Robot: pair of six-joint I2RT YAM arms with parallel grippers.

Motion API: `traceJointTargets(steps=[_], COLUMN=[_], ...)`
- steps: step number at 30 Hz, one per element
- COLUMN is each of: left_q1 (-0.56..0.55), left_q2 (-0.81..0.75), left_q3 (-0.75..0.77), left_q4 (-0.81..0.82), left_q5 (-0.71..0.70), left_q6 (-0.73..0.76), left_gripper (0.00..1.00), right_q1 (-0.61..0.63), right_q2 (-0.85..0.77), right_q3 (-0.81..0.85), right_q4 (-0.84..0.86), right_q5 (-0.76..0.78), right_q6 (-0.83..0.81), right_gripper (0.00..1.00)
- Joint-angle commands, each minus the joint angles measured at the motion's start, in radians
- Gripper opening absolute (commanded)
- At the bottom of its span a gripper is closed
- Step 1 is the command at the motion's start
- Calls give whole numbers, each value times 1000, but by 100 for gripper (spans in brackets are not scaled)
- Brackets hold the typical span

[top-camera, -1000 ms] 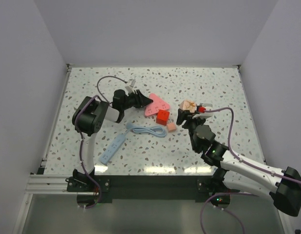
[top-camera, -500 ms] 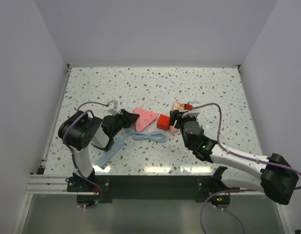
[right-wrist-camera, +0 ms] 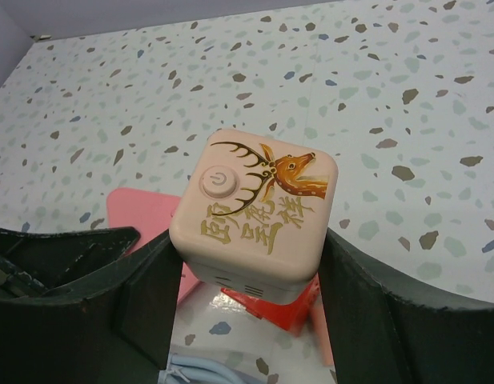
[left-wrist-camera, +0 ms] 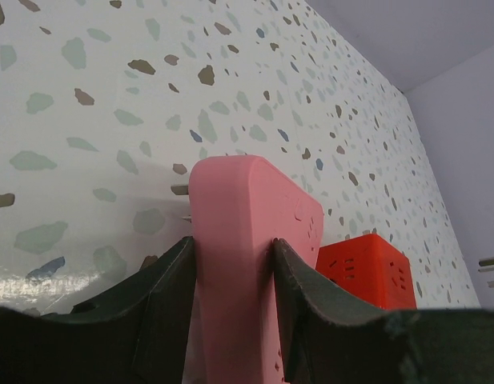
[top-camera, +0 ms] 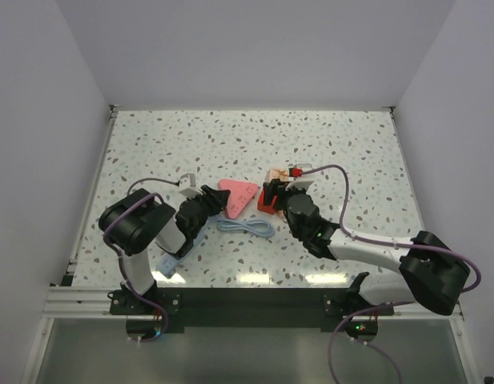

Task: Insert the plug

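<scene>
I will move my left gripper slightly back next and open its fingers to let go of the gripped edge of the flat pink triangle, because the triangle lies low at the tabletop.
My right gripper (top-camera: 276,189) is shut on a beige cube (right-wrist-camera: 255,208) with a gold deer print and a power button, held above the table. Below it sits the larger red cube (right-wrist-camera: 279,308). The small salmon plug is hidden under the gripper in the top view. Only a thin salmon edge (right-wrist-camera: 323,336) shows beside the red cube in the right wrist view. My left gripper (top-camera: 217,205) is shut on the flat pink triangle (left-wrist-camera: 247,208), gripping one of its corners.
A light-blue coiled cable (top-camera: 245,226) lies just in front of both grippers. A light-blue power strip (top-camera: 168,261) lies under the left arm. The red cube (top-camera: 267,206) sits just right of the pink triangle (top-camera: 237,194).
My left gripper has pulled the pink triangle toward the near left. My right gripper has carried the beige cube left, over the red cube, and now covers the small salmon plug.
</scene>
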State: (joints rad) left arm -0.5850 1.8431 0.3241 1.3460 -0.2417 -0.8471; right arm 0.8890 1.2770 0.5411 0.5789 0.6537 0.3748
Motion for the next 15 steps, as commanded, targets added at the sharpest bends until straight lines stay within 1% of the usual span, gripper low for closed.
traceJointTargets(steps=[1, 7, 13, 14, 15], left_q1=[-21, -42, -47, -47, -47], left_q2=[-10, -5, -30, -28, -30], left_q3=[-40, -74, -102, -103, -103], left_q4=[25, 56, 45, 39, 32], left_q5=[-74, -58, 1, 5, 13], left_q6=[-10, -20, -21, -23, -23], left_gripper=[0, 0, 0, 1, 6], right_q1=[1, 10, 11, 11, 14], right_q2=[50, 134, 215, 226, 234], right_q3=[43, 89, 122, 126, 135], right_q4=[127, 154, 187, 191, 194], right_q5=[0, -5, -3, -3, -3], right_q6=[68, 88, 113, 119, 122], right_gripper=[0, 0, 0, 0, 0])
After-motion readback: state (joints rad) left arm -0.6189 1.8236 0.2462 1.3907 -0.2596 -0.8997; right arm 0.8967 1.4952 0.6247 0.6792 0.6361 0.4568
